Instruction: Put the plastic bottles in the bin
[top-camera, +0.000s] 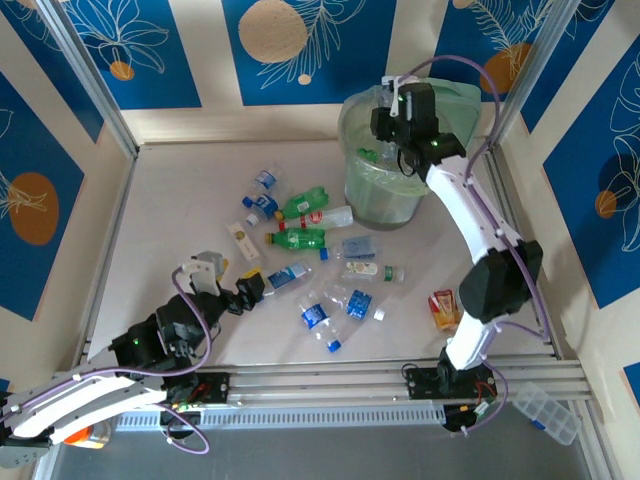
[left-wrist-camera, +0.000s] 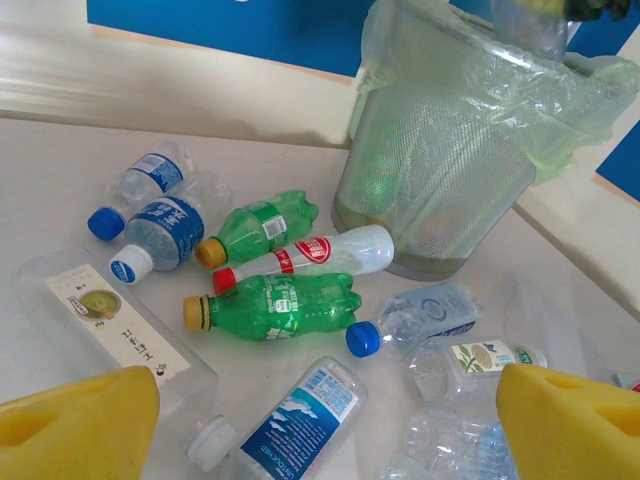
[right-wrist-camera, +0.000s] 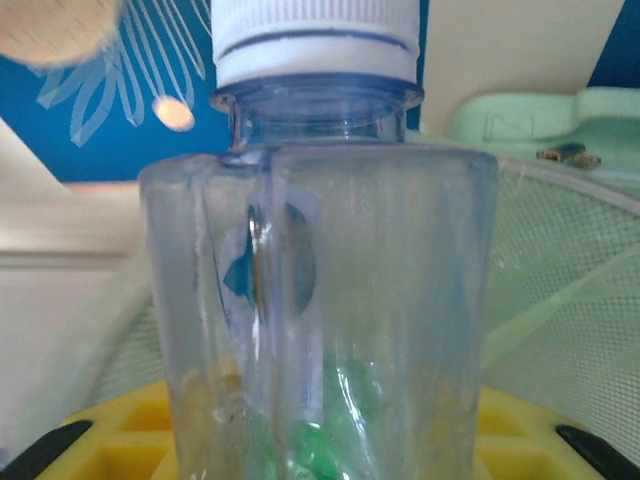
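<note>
I will tilt my right gripper downward next and lower it into the bin's opening (top-camera: 378, 150) to let go of the clear bottle, because the bottle is still hanging above the liner.
Several plastic bottles lie scattered mid-table: a green one (left-wrist-camera: 275, 305), another green one (left-wrist-camera: 262, 222), a white one with a red cap (left-wrist-camera: 320, 252), clear blue-labelled ones (left-wrist-camera: 300, 415) (left-wrist-camera: 160, 225) and a blue-capped clear one (left-wrist-camera: 420, 318). The bin (top-camera: 385, 190) (left-wrist-camera: 440, 160), pale green with a bag liner, stands at the back right. My right gripper (top-camera: 400, 135) (right-wrist-camera: 320, 455) hangs over the bin's mouth, shut on a clear bottle with a white cap (right-wrist-camera: 320, 270). My left gripper (top-camera: 228, 283) (left-wrist-camera: 325, 440) is open, low over the near bottles, holding nothing.
An orange snack packet (top-camera: 443, 308) lies near the right arm's base. A clear compartment box (top-camera: 545, 410) sits off the table's front right. A pale-green lid (right-wrist-camera: 540, 115) leans behind the bin. Metal frame posts and walls close the table in.
</note>
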